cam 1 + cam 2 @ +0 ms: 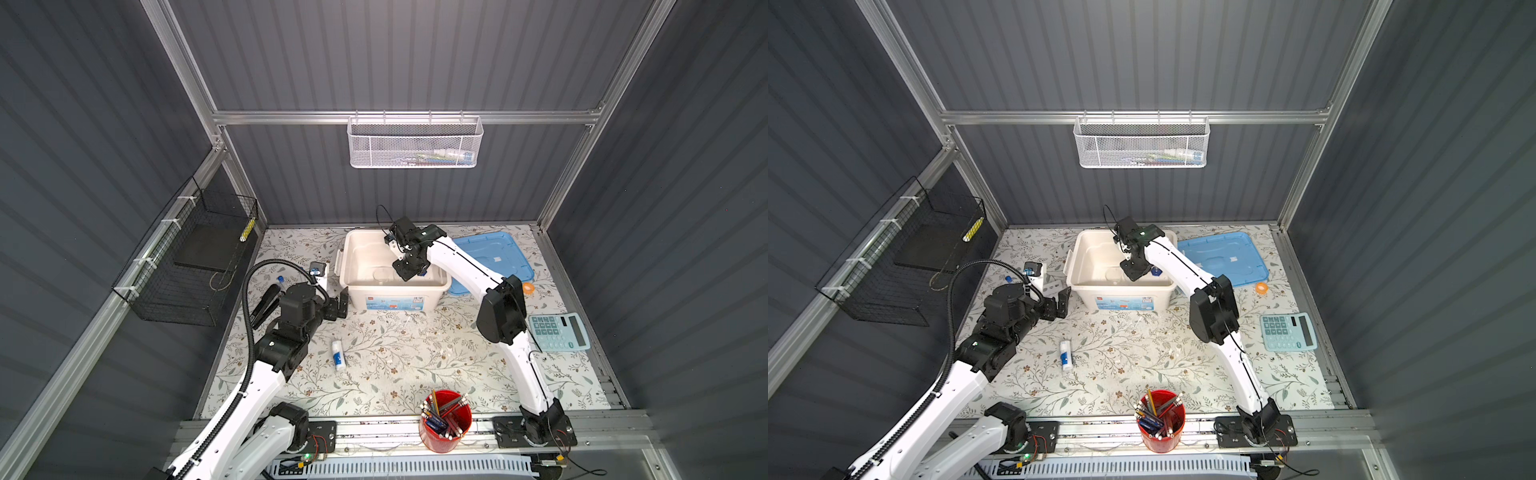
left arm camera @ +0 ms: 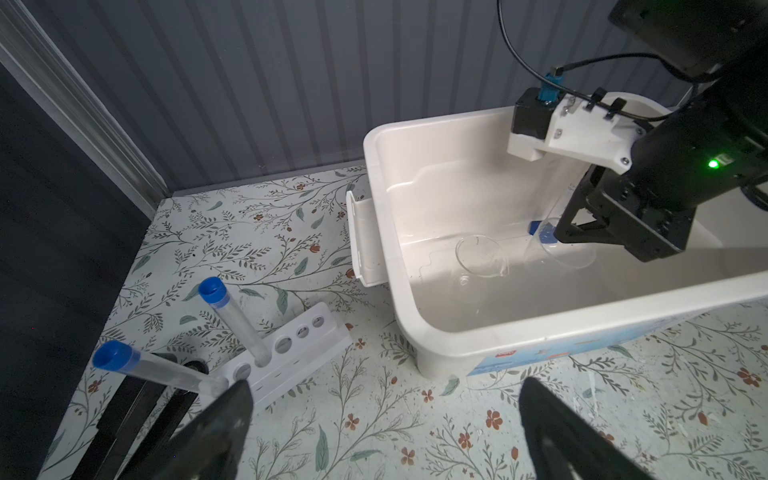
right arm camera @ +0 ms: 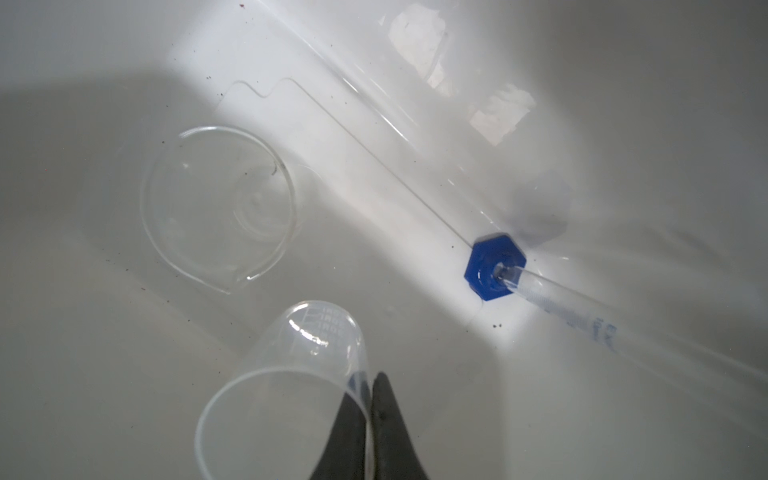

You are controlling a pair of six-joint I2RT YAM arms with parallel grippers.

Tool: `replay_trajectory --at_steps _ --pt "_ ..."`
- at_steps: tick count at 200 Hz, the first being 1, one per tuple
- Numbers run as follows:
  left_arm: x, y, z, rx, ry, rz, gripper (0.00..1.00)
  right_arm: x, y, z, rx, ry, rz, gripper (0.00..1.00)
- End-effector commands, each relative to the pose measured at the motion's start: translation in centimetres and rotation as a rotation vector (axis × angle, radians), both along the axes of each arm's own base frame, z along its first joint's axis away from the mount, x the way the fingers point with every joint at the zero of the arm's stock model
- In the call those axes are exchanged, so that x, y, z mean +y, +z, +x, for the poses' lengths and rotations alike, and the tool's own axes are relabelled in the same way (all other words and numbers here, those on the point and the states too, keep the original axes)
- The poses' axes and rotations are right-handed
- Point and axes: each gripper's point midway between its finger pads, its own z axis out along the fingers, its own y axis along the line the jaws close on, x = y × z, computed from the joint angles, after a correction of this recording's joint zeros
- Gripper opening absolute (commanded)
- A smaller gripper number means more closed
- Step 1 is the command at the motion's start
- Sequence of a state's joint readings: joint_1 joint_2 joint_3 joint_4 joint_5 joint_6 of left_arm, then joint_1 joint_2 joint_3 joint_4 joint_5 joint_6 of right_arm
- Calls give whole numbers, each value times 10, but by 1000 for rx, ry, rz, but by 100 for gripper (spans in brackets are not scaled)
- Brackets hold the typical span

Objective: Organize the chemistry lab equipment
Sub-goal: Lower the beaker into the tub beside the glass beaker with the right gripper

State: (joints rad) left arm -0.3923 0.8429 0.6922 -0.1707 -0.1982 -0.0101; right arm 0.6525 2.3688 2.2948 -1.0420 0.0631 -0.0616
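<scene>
I should lower my right gripper next and let go of the clear plastic beaker's rim, because the bare bottom of the bin between the glass beaker (image 3: pixel 216 203) and the cylinder's blue foot is below it.
My right gripper (image 3: pixel 371 380) reaches down into the white bin (image 1: pixel 395 286) and is shut on the rim wall of a clear plastic beaker (image 3: pixel 282 374), which hangs tilted. On the bin floor stand a clear glass beaker (image 3: pixel 216 203) and a slim measuring cylinder with a blue hexagonal foot (image 3: pixel 494 266). My left gripper (image 2: pixel 384 399) is open and empty over the mat, left of the bin and beside a white rack (image 2: pixel 299 345). Two blue-capped tubes (image 2: pixel 232 320) (image 2: pixel 153 368) lean in the rack. In both top views the grippers show: left (image 1: pixel 336 305), right (image 1: pixel 1133 270).
A blue lid (image 1: pixel 494 262) lies right of the bin with a small orange piece (image 1: pixel 528 288) near it. The calculator (image 1: pixel 559 332) sits at the right edge, the red pencil cup (image 1: pixel 444 419) at the front. A white bottle (image 1: pixel 338 354) lies mid-mat. Faint clear glassware (image 1: pixel 446 351) rests nearby.
</scene>
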Motion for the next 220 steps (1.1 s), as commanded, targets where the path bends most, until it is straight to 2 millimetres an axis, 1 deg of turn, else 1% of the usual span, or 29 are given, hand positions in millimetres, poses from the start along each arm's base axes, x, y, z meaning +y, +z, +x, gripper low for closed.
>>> replay_trajectory --at_steps 1,100,135,184,220 --pt "0 -3 1 -1 -2 17 100 -1 -16 1 37 15 -11 9" --pt "0 -5 2 6 2 19 100 -4 -34 4 58 28 -31 9" --pt "0 -7 2 10 3 21 100 -5 -43 4 71 30 -46 10" --pt "0 -8 3 15 2 22 100 -8 -46 4 71 28 -64 14" --pt "0 -7 3 11 1 21 100 -8 -50 4 76 31 -68 15"
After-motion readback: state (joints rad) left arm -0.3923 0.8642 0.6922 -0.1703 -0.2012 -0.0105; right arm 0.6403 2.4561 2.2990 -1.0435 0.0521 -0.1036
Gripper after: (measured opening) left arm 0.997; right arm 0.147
